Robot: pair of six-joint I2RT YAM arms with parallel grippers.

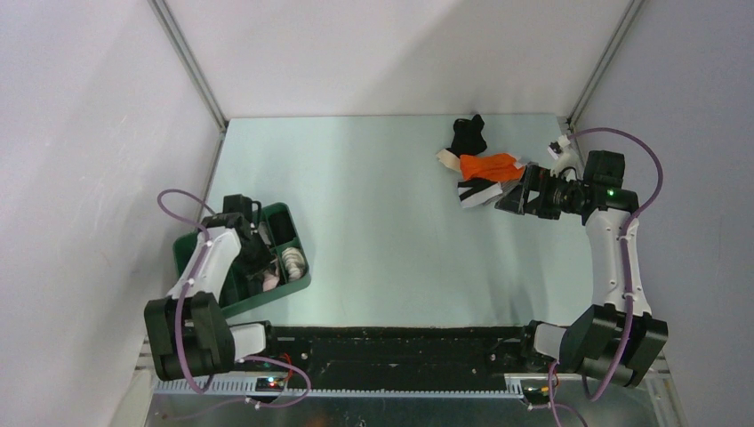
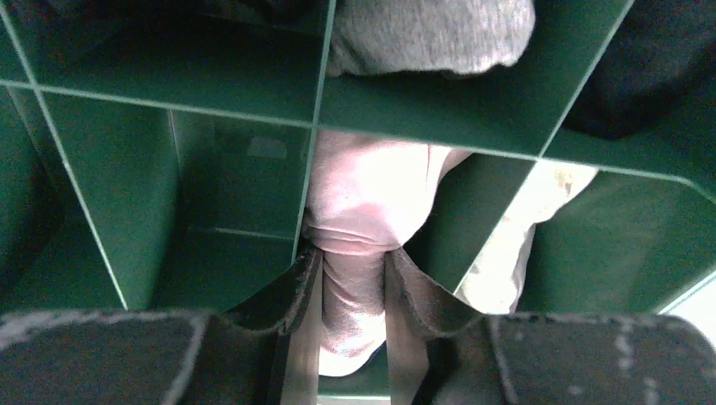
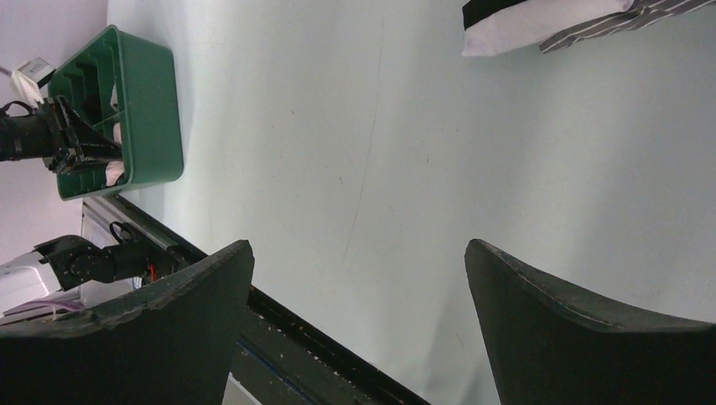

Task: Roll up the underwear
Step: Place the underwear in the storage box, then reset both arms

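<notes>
My left gripper should move deeper down between the dividers and release the pale pink underwear [image 2: 371, 190], since its section of the green tray lies directly below the gripper's fingers.
My left gripper [image 1: 263, 267] is down inside the green tray [image 1: 296, 222]. In the left wrist view its jaws [image 2: 355, 257] are shut on a pale pink underwear [image 2: 371, 190], which stands in a compartment between the tray's dividers [image 2: 169, 101]. Loose underwear lies at the back right: an orange piece [image 1: 489, 165], a black one [image 1: 468, 135] and a white one with a black band [image 1: 478, 192]. My right gripper [image 1: 509, 199] hovers just right of that pile, open and empty [image 3: 359, 253]. The white banded piece [image 3: 540, 21] shows at the top of the right wrist view.
Other compartments hold a grey roll [image 2: 431, 34], a white garment [image 2: 523, 228] and something black [image 2: 642, 76]. A white roll [image 1: 293, 262] shows in the tray from above. A black rail [image 1: 400, 347] runs along the near edge. White walls close the table's sides.
</notes>
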